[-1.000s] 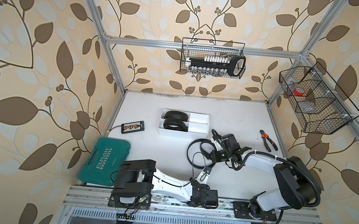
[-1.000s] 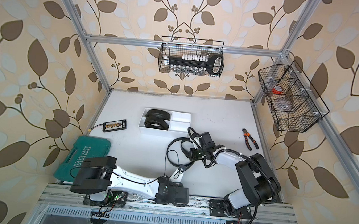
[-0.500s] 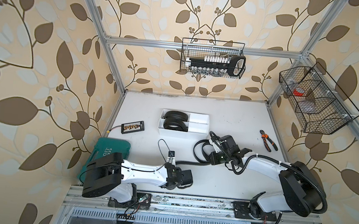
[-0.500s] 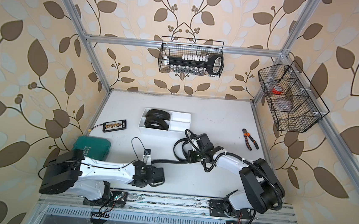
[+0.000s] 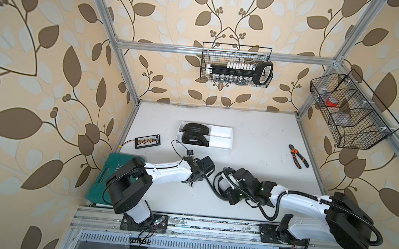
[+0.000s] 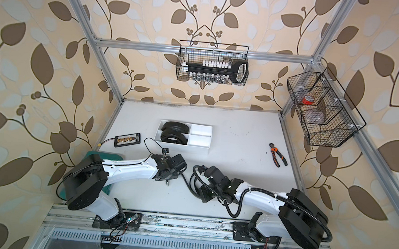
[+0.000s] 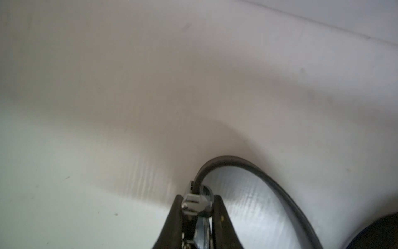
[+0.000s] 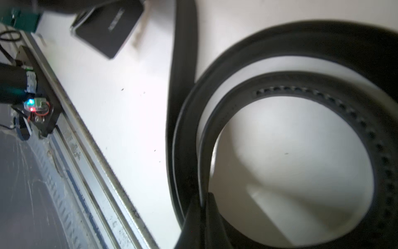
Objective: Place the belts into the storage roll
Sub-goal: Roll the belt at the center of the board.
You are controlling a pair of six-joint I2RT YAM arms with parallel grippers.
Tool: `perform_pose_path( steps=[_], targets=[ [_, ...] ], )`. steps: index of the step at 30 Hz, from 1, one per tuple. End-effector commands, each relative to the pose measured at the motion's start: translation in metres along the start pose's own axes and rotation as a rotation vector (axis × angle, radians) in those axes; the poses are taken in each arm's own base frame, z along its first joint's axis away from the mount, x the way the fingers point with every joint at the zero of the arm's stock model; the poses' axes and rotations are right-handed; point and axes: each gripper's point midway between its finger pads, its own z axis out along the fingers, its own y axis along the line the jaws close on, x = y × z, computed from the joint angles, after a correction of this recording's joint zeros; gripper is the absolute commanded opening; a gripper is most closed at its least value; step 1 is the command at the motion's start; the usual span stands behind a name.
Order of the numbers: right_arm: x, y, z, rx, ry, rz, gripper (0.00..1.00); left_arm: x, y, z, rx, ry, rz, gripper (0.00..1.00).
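The strap is only loosely coiled and its buckle end still hangs off the coil, so the robot's left gripper will next swing outward past the loop to the bare tabletop toward the pliers and let go of the buckle point(image 7: 192, 203).
The storage box point(image 5: 219, 142) point(image 6: 198, 139), a white divided tray, lies at the table's mid back, with two coiled black belts point(image 5: 194, 134) point(image 6: 174, 133) in its left compartments. A third belt point(image 5: 216, 180) point(image 6: 192, 178) point(image 8: 301, 54) lies loosely looped on the table between my arms. My left gripper point(image 7: 197, 204) point(image 5: 192, 183) is shut on this belt's silver buckle point(image 7: 192, 203), and the strap point(image 7: 228, 159) arcs away from it. My right gripper point(image 8: 203, 197) is shut on the inner turn of the loop.
Orange-handled pliers point(image 5: 297, 158) lie at the right. A black connector board point(image 5: 147, 141) and a green tool case point(image 5: 114, 172) sit at the left. Wire baskets hang on the back wall point(image 5: 236, 67) and the right wall point(image 5: 348, 112). A metal rail point(image 8: 90, 163) runs along the front edge.
My left arm has swung from the front rail toward the table's middle, carrying the buckle end with it. The right gripper has shifted slightly nearer the front with the loop.
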Motion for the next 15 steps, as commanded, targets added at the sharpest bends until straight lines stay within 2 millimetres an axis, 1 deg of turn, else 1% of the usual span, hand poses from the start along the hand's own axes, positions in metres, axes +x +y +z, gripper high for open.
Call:
perform_pose_path(
  steps=[1, 4, 7, 11, 12, 15],
  targets=[
    [0.025, 0.009, 0.006, 0.006, 0.045, -0.017, 0.0, 0.008, -0.042, 0.005, 0.121, 0.091, 0.077, 0.0],
    [0.032, 0.022, 0.008, 0.004, 0.053, -0.058, 0.0, 0.011, -0.071, 0.01, 0.206, 0.134, 0.131, 0.0],
    [0.035, 0.032, 0.008, -0.005, 0.048, -0.103, 0.0, 0.014, -0.098, 0.009, 0.266, 0.15, 0.204, 0.0],
    [0.037, 0.05, 0.009, -0.053, 0.027, -0.154, 0.0, 0.018, -0.136, -0.003, 0.348, 0.147, 0.311, 0.0],
    [0.039, 0.054, 0.01, -0.057, 0.026, -0.17, 0.0, 0.019, -0.143, -0.006, 0.357, 0.146, 0.332, 0.0],
    [0.04, 0.06, 0.014, -0.05, 0.02, -0.211, 0.0, 0.023, -0.172, -0.015, 0.43, 0.16, 0.411, 0.0]
  ],
)
